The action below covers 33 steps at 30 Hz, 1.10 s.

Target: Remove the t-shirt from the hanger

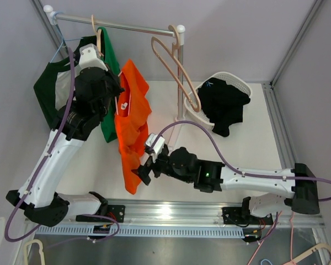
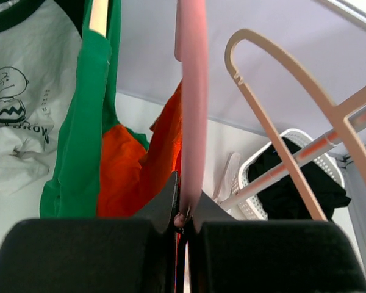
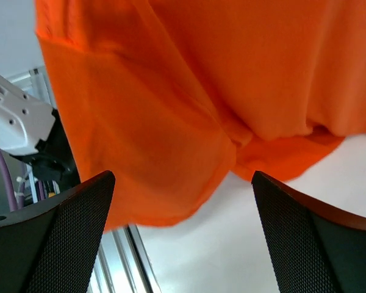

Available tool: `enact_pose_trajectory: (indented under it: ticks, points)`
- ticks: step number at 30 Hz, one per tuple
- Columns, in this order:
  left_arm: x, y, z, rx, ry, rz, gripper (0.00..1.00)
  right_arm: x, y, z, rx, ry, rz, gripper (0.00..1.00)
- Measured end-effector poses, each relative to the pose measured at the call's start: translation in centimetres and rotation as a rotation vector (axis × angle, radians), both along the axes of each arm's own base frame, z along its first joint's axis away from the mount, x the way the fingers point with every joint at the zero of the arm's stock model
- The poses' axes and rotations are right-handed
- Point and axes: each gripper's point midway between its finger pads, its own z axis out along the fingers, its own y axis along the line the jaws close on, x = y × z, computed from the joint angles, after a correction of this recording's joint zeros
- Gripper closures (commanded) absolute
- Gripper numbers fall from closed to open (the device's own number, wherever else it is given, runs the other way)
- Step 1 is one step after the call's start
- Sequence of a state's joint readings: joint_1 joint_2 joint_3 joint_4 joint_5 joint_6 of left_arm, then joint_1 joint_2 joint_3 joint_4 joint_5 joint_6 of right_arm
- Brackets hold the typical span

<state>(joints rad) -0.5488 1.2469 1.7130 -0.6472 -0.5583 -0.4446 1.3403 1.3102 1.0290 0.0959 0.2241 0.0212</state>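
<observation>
I will slide my right gripper's open fingers to the left in the top view next, toward the t-shirt's loose shoulder and sleeve hanging there, until cloth is between them.
An orange t-shirt hangs on a pink hanger, held off the rail. My left gripper is shut on that hanger, and in the left wrist view its jaws pinch the pink bar with orange cloth just behind. My right gripper is low at the shirt's bottom hem. It is open, and its fingers stand wide apart with the hanging orange cloth between them, not yet gripped.
A clothes rail crosses the back, with a green shirt and a dark green and white shirt at the left. Empty tan hangers hang at its right end. A white basket holds a black garment.
</observation>
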Motion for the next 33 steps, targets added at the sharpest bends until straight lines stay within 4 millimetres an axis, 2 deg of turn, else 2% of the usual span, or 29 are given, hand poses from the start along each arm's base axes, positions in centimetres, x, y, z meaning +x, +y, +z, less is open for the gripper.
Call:
enact_pose_trajectory:
  ticks: [4, 9, 10, 12, 13, 17, 19, 25, 27, 30, 33]
  points:
    - [0.0, -0.2, -1.0, 0.01, 0.024, 0.012, 0.99, -0.1, 2.2, 0.5, 0.044, -0.01, 0.016, 0.01]
    - [0.1, 0.1, -1.0, 0.005, 0.022, 0.029, 0.99, -0.6, 4.4, 2.2, 0.106, -0.023, 0.058, 0.01]
    - [0.1, 0.0, -1.0, 0.004, 0.022, 0.03, 0.99, -0.8, 4.7, 2.4, 0.114, -0.025, 0.062, 0.1]
    - [0.2, 0.0, -1.3, 0.001, 0.027, 0.03, 0.99, -1.2, 5.3, 2.7, 0.122, -0.034, 0.076, 0.46]
    - [0.2, -0.1, -1.5, 0.001, 0.03, 0.03, 0.99, -1.6, 5.5, 2.6, 0.121, -0.036, 0.085, 0.99]
    - [0.4, -0.2, -2.0, 0.007, 0.042, 0.03, 0.99, -2.3, 5.7, 2.2, 0.111, -0.032, 0.083, 1.0]
    - [0.6, -0.3, -2.2, 0.014, 0.046, 0.031, 0.99, -3.4, 5.7, 2.0, 0.102, -0.043, 0.074, 1.0]
    - [2.2, -0.8, -3.4, 0.072, 0.079, 0.05, 0.99, -9.6, 4.4, 0.0, 0.047, -0.065, 0.113, 1.0]
    - [2.7, -1.2, -4.0, 0.092, 0.099, 0.046, 0.99, -10.8, 3.9, -0.6, 0.04, -0.065, 0.107, 1.0]
    - [2.5, -1.8, -4.6, 0.108, 0.144, 0.015, 0.99, -10.3, 3.2, -1.8, 0.025, -0.063, 0.042, 1.0]
    - [1.1, -2.2, -3.8, 0.087, 0.151, -0.016, 0.99, -9.1, 2.5, -3.0, 0.003, -0.077, -0.019, 1.0]
